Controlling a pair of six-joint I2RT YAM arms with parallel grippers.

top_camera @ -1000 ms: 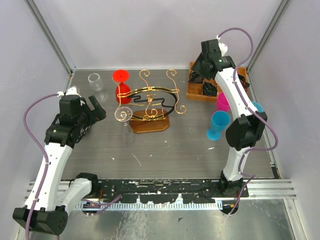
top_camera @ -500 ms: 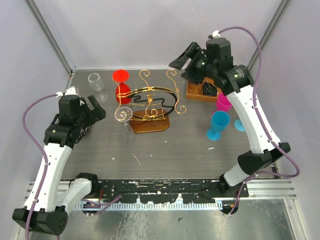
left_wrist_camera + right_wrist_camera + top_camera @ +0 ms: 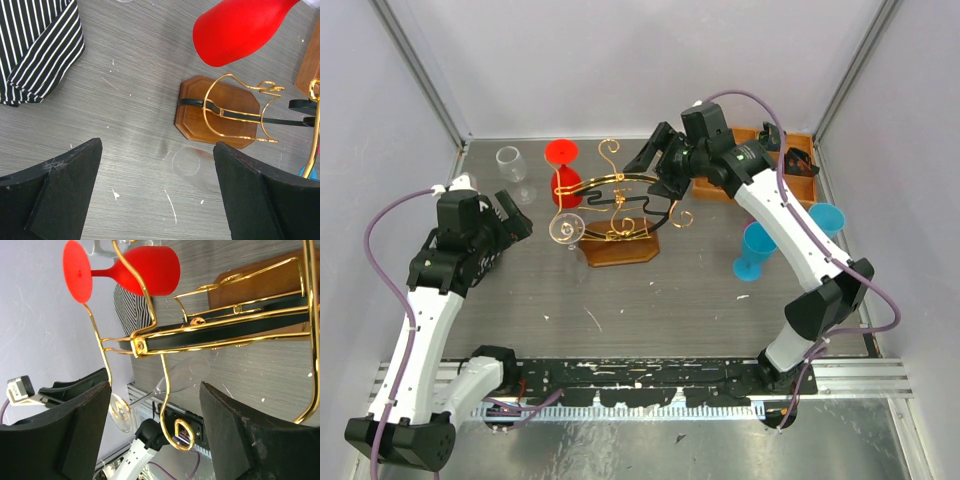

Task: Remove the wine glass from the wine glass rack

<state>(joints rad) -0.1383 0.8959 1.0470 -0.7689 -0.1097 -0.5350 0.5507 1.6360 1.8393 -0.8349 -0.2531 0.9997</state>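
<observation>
My right gripper moves back onto the clear glass's round foot [image 3: 567, 228] [image 3: 120, 416] next, since that foot lies nearer my base and to the gripper's left in the top view.
The gold wire wine glass rack [image 3: 620, 200] stands on its brown wooden base [image 3: 620, 247] mid-table. A red wine glass [image 3: 563, 170] hangs at its back left. A clear wine glass [image 3: 566, 229] hangs at its front left. My right gripper [image 3: 658, 168] is open and empty at the rack's right end. In the right wrist view [image 3: 152, 435] the rack's black band [image 3: 225, 330], the red glass [image 3: 125, 275] and the clear glass [image 3: 187, 372] lie ahead. My left gripper [image 3: 517, 215] is open, left of the clear glass. The left wrist view [image 3: 157, 195] shows that glass's bowl [image 3: 192, 165].
A clear wine glass [image 3: 512, 165] stands at the back left. An orange-brown wooden tray [image 3: 790, 150] sits at the back right, with two blue cups [image 3: 755, 250] in front of it. A striped cloth [image 3: 40, 45] shows in the left wrist view.
My right arm has swung left from over the wooden tray to the rack's right end. The left arm and both hanging glasses have not moved.
</observation>
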